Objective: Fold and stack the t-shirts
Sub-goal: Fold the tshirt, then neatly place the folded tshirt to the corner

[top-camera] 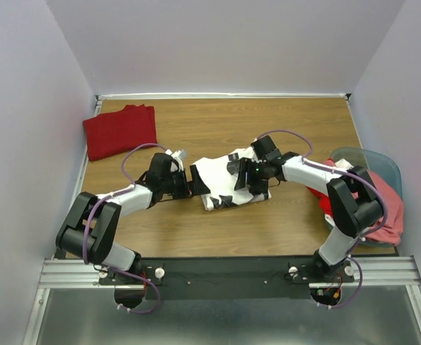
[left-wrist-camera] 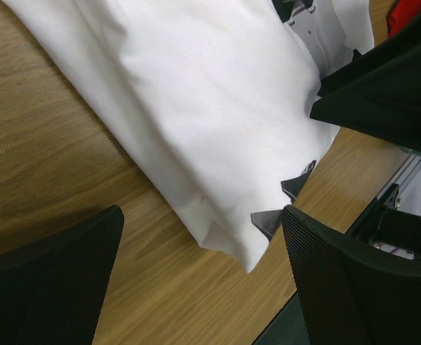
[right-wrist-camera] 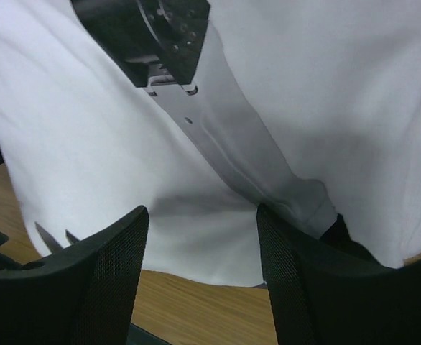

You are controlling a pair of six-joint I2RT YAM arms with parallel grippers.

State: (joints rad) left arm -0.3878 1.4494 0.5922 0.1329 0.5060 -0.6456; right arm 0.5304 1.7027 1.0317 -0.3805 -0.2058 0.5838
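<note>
My left gripper will slide toward the bundle's middle, farther over the white edge, and close on the fold, since only the corner's tip reaches between the open fingers.
A white t-shirt (top-camera: 221, 185) with black patches lies folded into a small bundle at mid-table. My left gripper (top-camera: 193, 180) sits low at the bundle's left end. It is open, and a corner of the white t-shirt (left-wrist-camera: 196, 93) lies on the wood between the wide fingers of the left gripper (left-wrist-camera: 200, 237) without touching them. My right gripper (top-camera: 243, 172) hovers over the bundle's right half. In its wrist view, the right gripper (right-wrist-camera: 202, 215) is open above the edge of the white cloth (right-wrist-camera: 325, 86). A dark red t-shirt (top-camera: 121, 131) lies folded at the back left.
A teal bin (top-camera: 372, 159) stands at the right edge with pink cloth (top-camera: 383, 205) and red cloth (top-camera: 321, 200) spilling out of it. The right arm's gripper (left-wrist-camera: 383, 86) shows close by in the left wrist view. Walls enclose the table on three sides.
</note>
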